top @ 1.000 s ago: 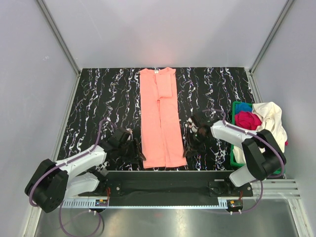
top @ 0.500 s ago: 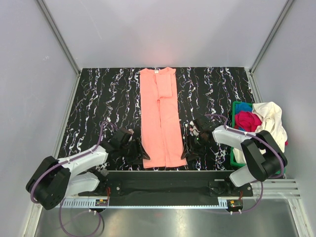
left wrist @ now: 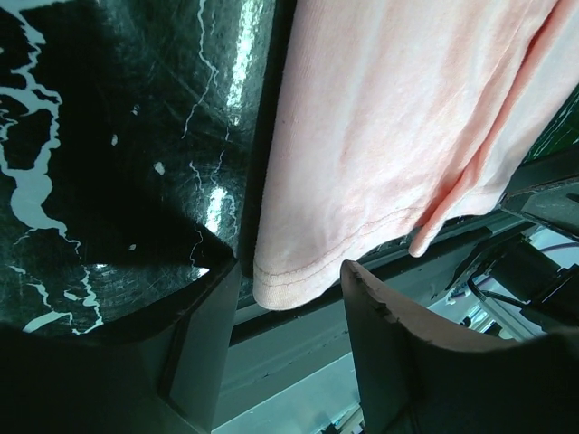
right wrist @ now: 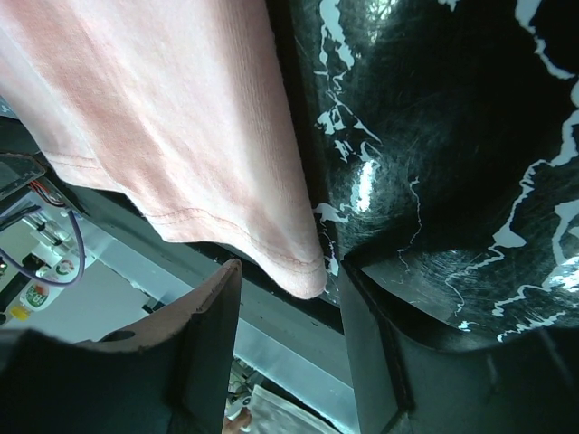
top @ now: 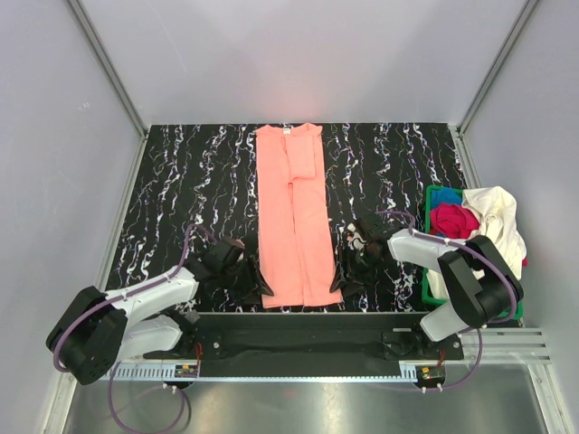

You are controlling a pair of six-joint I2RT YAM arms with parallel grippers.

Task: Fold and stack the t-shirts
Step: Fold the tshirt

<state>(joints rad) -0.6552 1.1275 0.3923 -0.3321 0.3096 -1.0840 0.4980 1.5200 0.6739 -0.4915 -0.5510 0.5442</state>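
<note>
My right gripper stays low and closes its fingers next on the t-shirt's hem corner on the basket's side (top: pixel 336 299) (right wrist: pixel 304 278), since that corner already reaches between its open fingers.
A salmon-pink t-shirt (top: pixel 291 217) lies folded lengthwise into a long strip down the middle of the black marbled table (top: pixel 181 181), with its white neck label at the far end. My left gripper (top: pixel 256 282) sits low at the near left corner of the hem. In the left wrist view the gripper (left wrist: pixel 289 271) is open and the corner of the shirt (left wrist: pixel 380 117) reaches between the fingertips, unclamped. My right gripper (top: pixel 341 278) mirrors it at the near right corner. It (right wrist: pixel 289 271) is open too, with the corner of the shirt (right wrist: pixel 163 108) between the tips.
A green basket (top: pixel 429 271) stands at the right edge of the table. It holds a magenta shirt (top: pixel 452 219) and a blue one (top: pixel 446 199), and a cream-white one (top: pixel 496 212) drapes over its side. The table's near edge and the metal rail lie just under both grippers.
Both grippers have crept in toward the hem corners of the pink shirt. The right gripper slid toward the near edge and its jaws opened wider. The shirt has not moved.
</note>
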